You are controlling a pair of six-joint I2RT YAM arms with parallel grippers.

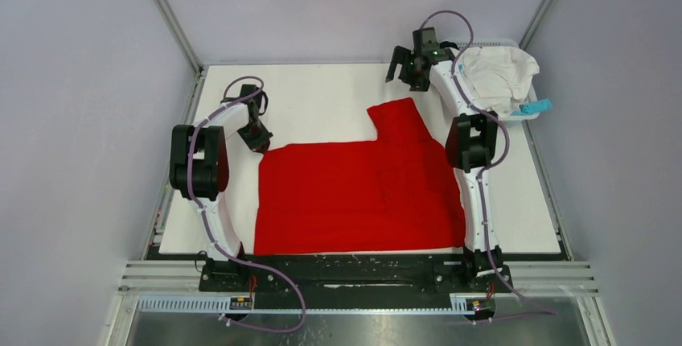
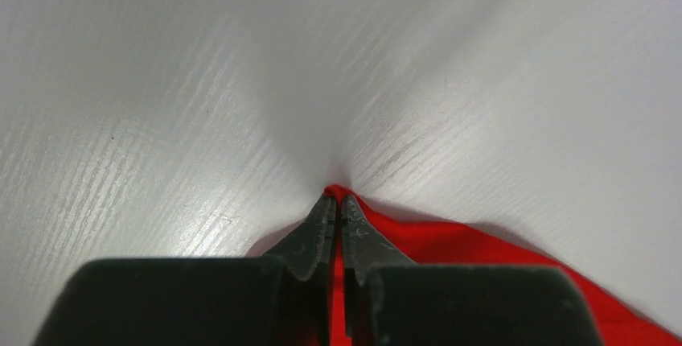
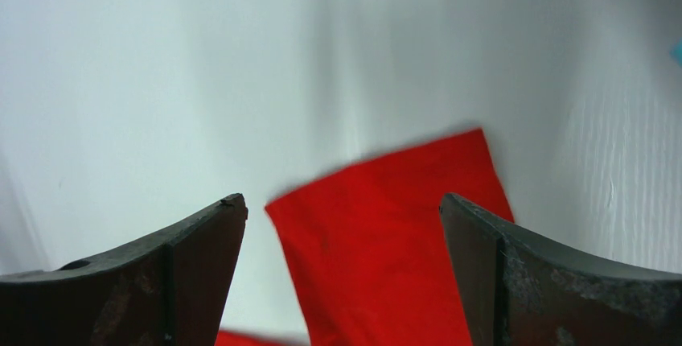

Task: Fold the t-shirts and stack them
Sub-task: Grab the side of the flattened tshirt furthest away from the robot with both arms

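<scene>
My right gripper lowers open fingers back onto the sleeve's hem by its basket-side corner (image 1: 404, 102) (image 3: 449, 150) next and closes, as the sleeve's end lies below and back.
A large bright red t-shirt (image 1: 358, 193) lies spread flat on the white table, one sleeve (image 1: 400, 117) pointing to the far side. My left gripper (image 1: 256, 135) is shut on the shirt's far left corner (image 2: 338, 195), down at the table surface. My right gripper (image 1: 408, 68) is open and empty, raised over the table beyond the sleeve; the sleeve's end (image 3: 394, 225) shows below between its jaws. A white t-shirt (image 1: 500, 76) lies crumpled in the basket at the far right, with a bit of teal cloth (image 1: 534, 108) at its near edge.
The white lattice basket (image 1: 482, 44) stands at the table's far right corner, just right of my right gripper. Bare white table (image 1: 322, 96) lies beyond the red shirt. A metal frame post (image 1: 169, 16) rises at the far left corner.
</scene>
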